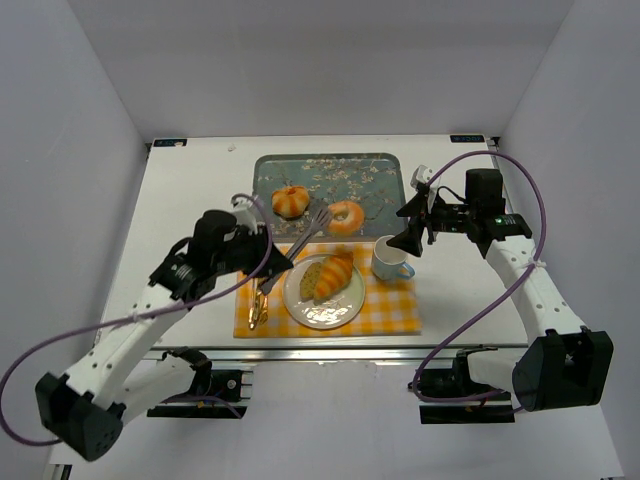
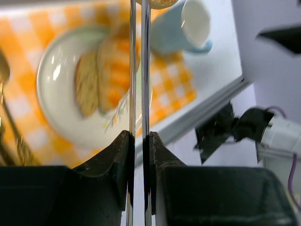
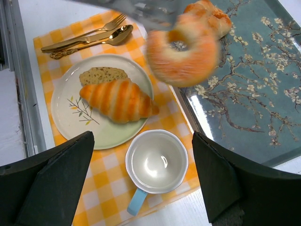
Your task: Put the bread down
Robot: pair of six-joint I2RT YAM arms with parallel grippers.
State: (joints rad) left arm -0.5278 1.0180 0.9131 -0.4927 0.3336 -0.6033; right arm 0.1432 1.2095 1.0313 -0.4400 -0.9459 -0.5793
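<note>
My left gripper should move back, put the ring-shaped bread down onto the croissant and seeded slice, which are below and back from it, and open the tongs to let go of the bread.
My left gripper is shut on metal tongs, seen close up in the left wrist view. The tongs' tips grip a ring-shaped bread, held above the tray's near edge and blurred in the right wrist view. A white plate on the checked mat holds a croissant and a seeded slice. A round bun lies on the blue floral tray. My right gripper is open and empty, above the cup.
The white cup with a blue handle stands on the yellow checked mat, right of the plate. A gold fork and spoon lie at the mat's left. White walls enclose the table on three sides.
</note>
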